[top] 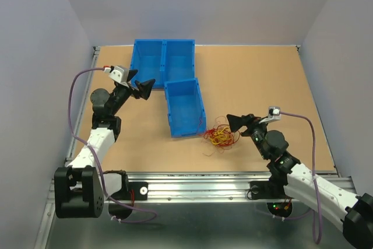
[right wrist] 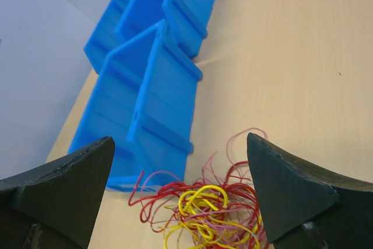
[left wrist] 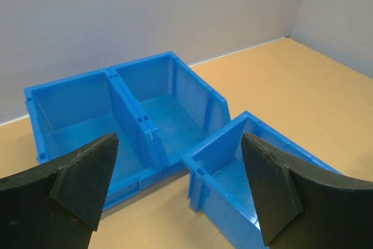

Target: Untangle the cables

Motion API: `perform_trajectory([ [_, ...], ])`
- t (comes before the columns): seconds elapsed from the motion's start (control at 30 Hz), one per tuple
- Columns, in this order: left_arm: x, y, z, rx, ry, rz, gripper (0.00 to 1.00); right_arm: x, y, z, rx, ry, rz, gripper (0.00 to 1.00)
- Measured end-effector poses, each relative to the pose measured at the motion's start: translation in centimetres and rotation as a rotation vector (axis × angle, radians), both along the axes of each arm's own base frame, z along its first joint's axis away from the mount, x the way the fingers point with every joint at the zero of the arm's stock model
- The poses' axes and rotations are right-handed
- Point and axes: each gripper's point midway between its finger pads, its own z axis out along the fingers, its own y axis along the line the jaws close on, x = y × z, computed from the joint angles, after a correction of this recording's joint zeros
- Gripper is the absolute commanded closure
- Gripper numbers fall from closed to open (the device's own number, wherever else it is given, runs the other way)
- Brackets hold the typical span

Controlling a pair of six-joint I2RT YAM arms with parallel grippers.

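Note:
My right gripper moves to the left in the top view and outward onto the bin's facing rim (top: pixel 201 105) (right wrist: pixel 144 98) next, as the near blue bin crowds the cables.
The cables (top: pixel 219 136) lie in one tangled bundle of thin red, yellow and pink wires on the table, just right of the near blue bin. In the right wrist view the bundle (right wrist: pixel 213 211) sits between and below the fingers. My right gripper (top: pixel 240 122) is open and empty, hovering just right of the bundle; it also shows in the right wrist view (right wrist: pixel 180 193). My left gripper (top: pixel 141 85) is open and empty, held above the table left of the bins, far from the cables; it also shows in the left wrist view (left wrist: pixel 178 188).
Two blue bins (top: pixel 163 60) stand side by side at the back. A third blue bin (top: pixel 184 108) stands in front of them, next to the cables; it also shows in the left wrist view (left wrist: pixel 256 193) and the right wrist view (right wrist: pixel 151 109). Grey walls enclose the table.

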Motion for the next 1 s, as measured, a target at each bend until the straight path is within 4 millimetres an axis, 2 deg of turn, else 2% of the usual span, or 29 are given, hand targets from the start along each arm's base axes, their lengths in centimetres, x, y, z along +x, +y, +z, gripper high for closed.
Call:
perform_trajectory([
  [0.13,-0.9,-2.3,0.1,0.035,-0.016,-0.061,0.02,0.2,0.2,-1.3,-0.085,0.034,0.013,0.0],
  [0.23,-1.4,-3.8,-0.1,0.072,-0.025,-0.09,0.02,0.4,1.1,-2.6,-0.168,0.067,0.061,0.0],
  [0.37,-1.9,-4.5,0.3,0.104,-0.055,-0.093,0.02,1.3,3.2,-4.2,-0.26,0.133,0.141,0.0],
  [0.4,-2.0,-4.6,0.4,0.11,-0.063,-0.095,0.02,1.6,3.9,-4.7,-0.283,0.154,0.164,0.03],
  [0.5,-2.2,-4.9,0.6,0.127,-0.081,-0.099,0.02,2.7,5.5,-5.4,-0.334,0.19,0.2,0.05],
  [0.67,-2.6,-5.8,0.5,0.156,-0.096,-0.114,0.02,4.7,8.7,-4.3,-0.399,0.186,0.225,0.08],
  [0.8,-2.5,-5.8,0.3,0.17,-0.098,-0.104,0.02,5.6,9.8,-3.0,-0.411,0.153,0.231,0.13],
  [1.0,-2.4,-5.6,0.3,0.178,-0.104,-0.095,0.02,7.0,10.9,-3.5,-0.446,0.177,0.23,0.18],
])
